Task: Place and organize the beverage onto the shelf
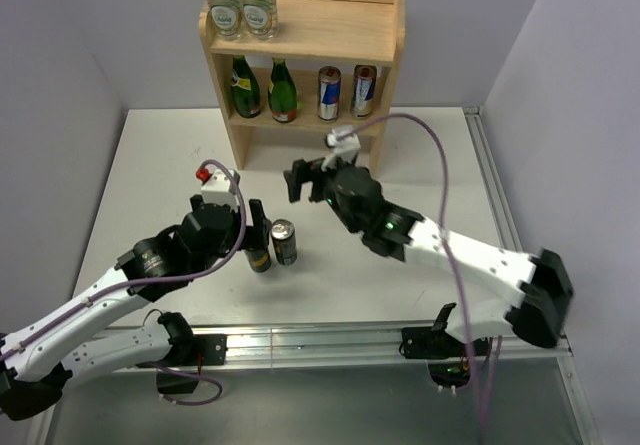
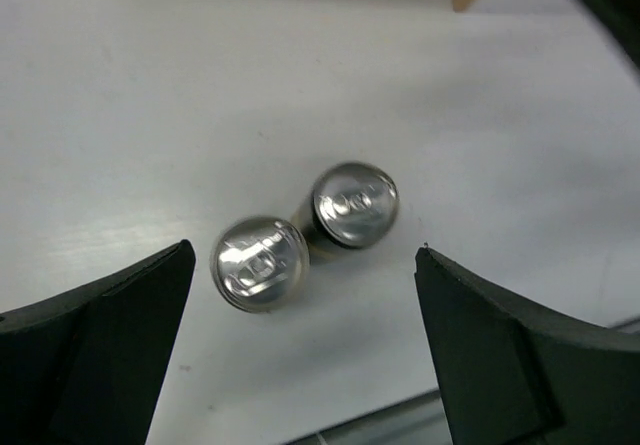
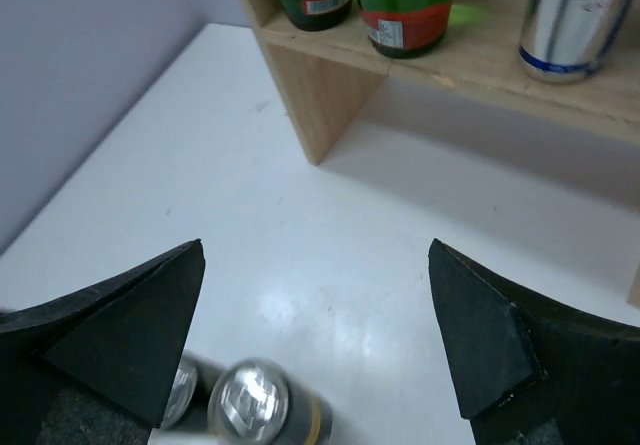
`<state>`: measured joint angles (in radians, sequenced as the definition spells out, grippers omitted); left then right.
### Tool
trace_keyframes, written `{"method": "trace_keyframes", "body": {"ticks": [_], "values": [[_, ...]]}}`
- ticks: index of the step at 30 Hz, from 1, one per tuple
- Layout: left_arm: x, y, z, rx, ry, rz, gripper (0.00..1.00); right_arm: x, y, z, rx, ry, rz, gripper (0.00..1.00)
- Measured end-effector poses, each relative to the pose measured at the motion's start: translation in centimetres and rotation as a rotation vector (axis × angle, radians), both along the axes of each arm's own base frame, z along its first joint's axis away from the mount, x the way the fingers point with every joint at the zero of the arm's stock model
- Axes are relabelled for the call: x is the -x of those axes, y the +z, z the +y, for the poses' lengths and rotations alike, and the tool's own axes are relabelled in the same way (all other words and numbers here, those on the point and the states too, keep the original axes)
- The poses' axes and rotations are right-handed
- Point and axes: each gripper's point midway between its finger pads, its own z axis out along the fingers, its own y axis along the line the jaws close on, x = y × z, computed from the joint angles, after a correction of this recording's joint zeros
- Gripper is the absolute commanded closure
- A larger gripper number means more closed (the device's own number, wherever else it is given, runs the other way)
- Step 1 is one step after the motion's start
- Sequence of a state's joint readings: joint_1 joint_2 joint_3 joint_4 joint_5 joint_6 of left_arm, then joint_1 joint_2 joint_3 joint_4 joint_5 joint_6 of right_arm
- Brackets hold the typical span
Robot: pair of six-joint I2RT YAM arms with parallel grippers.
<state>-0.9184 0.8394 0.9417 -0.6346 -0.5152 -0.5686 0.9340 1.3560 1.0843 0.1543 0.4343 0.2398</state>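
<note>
The dark can farther from my left [image 1: 284, 242] [image 3: 266, 408] gripper stands low and closer to my base, so my right gripper will pull back and down next, then go around that can.
The light wood shelf [image 1: 340, 30] stands at the back of the table. Two clear water bottles [image 1: 240, 0] stand on its top board. Two green bottles [image 1: 263, 89] and two blue-silver cans [image 1: 346, 91] stand on the lower board. Two dark cans [image 1: 284, 242] stand side by side on the table. My left gripper [image 1: 262, 227] hovers open right above them; in the left wrist view [image 2: 305, 253] both can tops [image 2: 260, 263] [image 2: 355, 203] show between the jaws. My right gripper [image 1: 308, 180] is open and empty, between the cans and the shelf.
The right wrist view shows the shelf's left side panel [image 3: 320, 95], the green bottles [image 3: 405, 5], a blue-silver can [image 3: 575, 20] and the dark cans [image 3: 255, 405] below its open gripper [image 3: 316, 250]. A metal rail [image 1: 320, 343] runs along the near edge.
</note>
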Motion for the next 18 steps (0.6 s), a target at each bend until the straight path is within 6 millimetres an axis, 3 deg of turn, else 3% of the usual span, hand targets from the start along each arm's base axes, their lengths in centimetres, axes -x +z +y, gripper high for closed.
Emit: {"method": "trace_keyframes", "body": {"ticks": [3,7,13,18], "values": [[2.2,-1.4,-0.9,0.066,-0.049,0.053,0.01,4.8,1.3,-2.3,-0.098,0.04,-0.006,0.0],[4.4,-2.9,-1.6,0.129,-0.063,0.113,0.01,9.0,0.0,-4.3,-0.176,0.086,0.038,0.0],[6.5,-5.1,-3.3,0.125,-0.028,0.17,0.01,12.4,-5.7,-3.1,-0.108,0.157,0.17,0.0],[7.2,-8.9,-3.4,0.075,0.057,0.185,0.01,14.5,-11.4,-2.9,-0.044,0.195,0.283,0.0]]}}
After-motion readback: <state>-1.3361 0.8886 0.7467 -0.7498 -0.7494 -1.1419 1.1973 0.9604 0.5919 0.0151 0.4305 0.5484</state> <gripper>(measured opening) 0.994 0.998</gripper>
